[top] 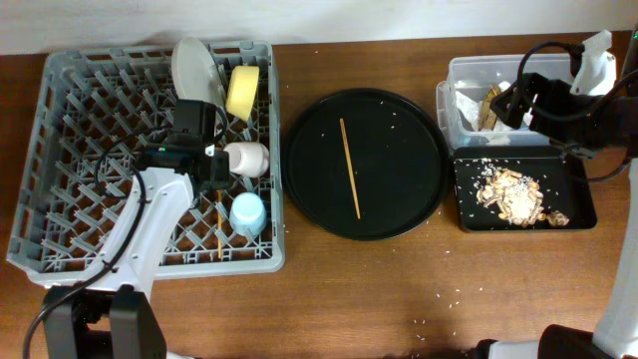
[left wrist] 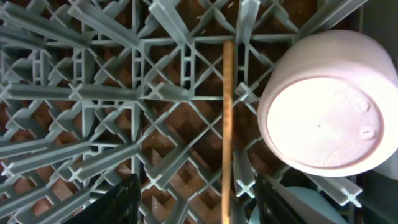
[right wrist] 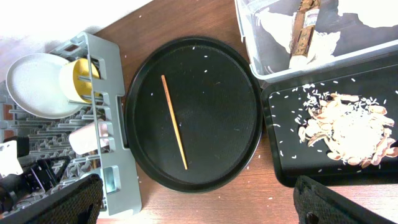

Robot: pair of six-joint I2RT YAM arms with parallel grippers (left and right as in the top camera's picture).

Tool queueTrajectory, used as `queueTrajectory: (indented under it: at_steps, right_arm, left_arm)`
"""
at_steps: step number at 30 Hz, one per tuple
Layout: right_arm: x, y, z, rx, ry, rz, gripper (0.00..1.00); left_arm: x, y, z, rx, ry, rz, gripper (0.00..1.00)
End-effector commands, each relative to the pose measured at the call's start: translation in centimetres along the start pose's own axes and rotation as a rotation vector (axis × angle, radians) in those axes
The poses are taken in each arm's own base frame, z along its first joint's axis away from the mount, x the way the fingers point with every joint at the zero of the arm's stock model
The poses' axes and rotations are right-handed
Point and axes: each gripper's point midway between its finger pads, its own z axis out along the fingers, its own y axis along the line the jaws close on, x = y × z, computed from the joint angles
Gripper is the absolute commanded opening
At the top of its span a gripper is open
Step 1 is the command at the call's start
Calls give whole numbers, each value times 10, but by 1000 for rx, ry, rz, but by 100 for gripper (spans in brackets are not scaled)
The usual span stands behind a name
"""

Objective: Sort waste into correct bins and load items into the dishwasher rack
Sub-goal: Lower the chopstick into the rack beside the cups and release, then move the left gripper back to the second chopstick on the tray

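The left gripper will next move up, to the right in the overhead view, then down onto the tray chopstick's middle (top: pixel 350 169), because the other chopstick of the pair is already in the rack (top: pixel 80 110).
The grey dishwasher rack (top: pixel 80 110) holds the pale grey plate (top: pixel 194 68), yellow bowl (top: pixel 242 92), pink cup (top: pixel 247 158), light blue cup (top: pixel 249 214) and one wooden chopstick (top: pixel 218 231). My left gripper (top: pixel 211 175) is open just above the rack floor. In the left wrist view its fingers (left wrist: pixel 196 205) straddle the lying chopstick (left wrist: pixel 227 124), beside the pink cup (left wrist: pixel 323 118). The second chopstick (top: pixel 350 168) lies on the round black tray (top: pixel 309 189). My right gripper (top: pixel 510 102) hovers open and empty over the clear tub (top: pixel 464 70). The wide-apart fingers (right wrist: pixel 193 205) show in the right wrist view.
The clear tub (right wrist: pixel 249 37) holds white napkins (right wrist: pixel 273 28) and a brown wrapper (right wrist: pixel 305 25). The shallow black tray (top: pixel 474 214) holds tan food leftovers (top: pixel 513 194), also in the right wrist view (right wrist: pixel 348 127). Rice grains are scattered on the wooden table (top: pixel 399 289).
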Motion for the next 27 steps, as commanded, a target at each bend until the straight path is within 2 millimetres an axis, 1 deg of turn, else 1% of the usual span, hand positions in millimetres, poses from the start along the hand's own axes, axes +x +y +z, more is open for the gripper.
queueTrajectory:
  at_steps: [1,3,4,6,7,9,10,11,13,16,18,19,21,24,25,27]
  right_arm:
    - [-1,-2,0,10,-2,-6,98]
    - [-1,-2,0,10,-2,-6,99]
    - [-1,-2,0,10,-2,-5,98]
    - [-1,-2,0,10,-2,-6,98]
    - [-1,-2,0,10,-2,-5,99]
    - [-1,-2,0,10,-2,-6,99]
    - [-1,-2,0,10,-2,-6,98]
    - [-1,-2,0,10,-2,-6,98]
    - [-1,-2,0,10,-2,-6,98]
    - [-1,-2,0,10,-2,-5,98]
    - [-1,-2,0,10,-2,-6,98]
    - [-1,-2,0,10,-2,-6,98]
    - [-1,-2,0,10,-2,-6,99]
    - [-1,-2,0,10,-2,-5,98]
    - [-1,-2,0,10,-2,-6,99]
    - [-1,-2,0,10,-2,-6,99]
  left_arm:
    - [-13,-3,-8,22,-33,1,59]
    - [-25,-10,-20,58,-53,6,59]
    - [-33,-20,-30,97,-70,15,59]
    - [-48,-48,-52,200,-113,44,56]
    - [-55,-64,-64,243,-136,31,56]
    - [-57,-92,-77,287,-148,-20,56]
    - [-55,-105,-81,306,-146,-37,56]
    - [-51,-121,-83,329,-137,-54,56]
    - [-42,-153,-85,362,-120,-42,56]
    - [-33,-188,-77,387,-102,-5,55]
    - [-35,-210,-71,423,-72,12,55]
    - [-39,-220,-72,454,-46,18,55]
    - [-48,-232,-73,475,-4,38,55]
    - [-64,-242,-70,448,48,74,55]
    - [-66,-246,-64,431,85,80,55]
    - [-60,-251,-47,395,161,101,56]
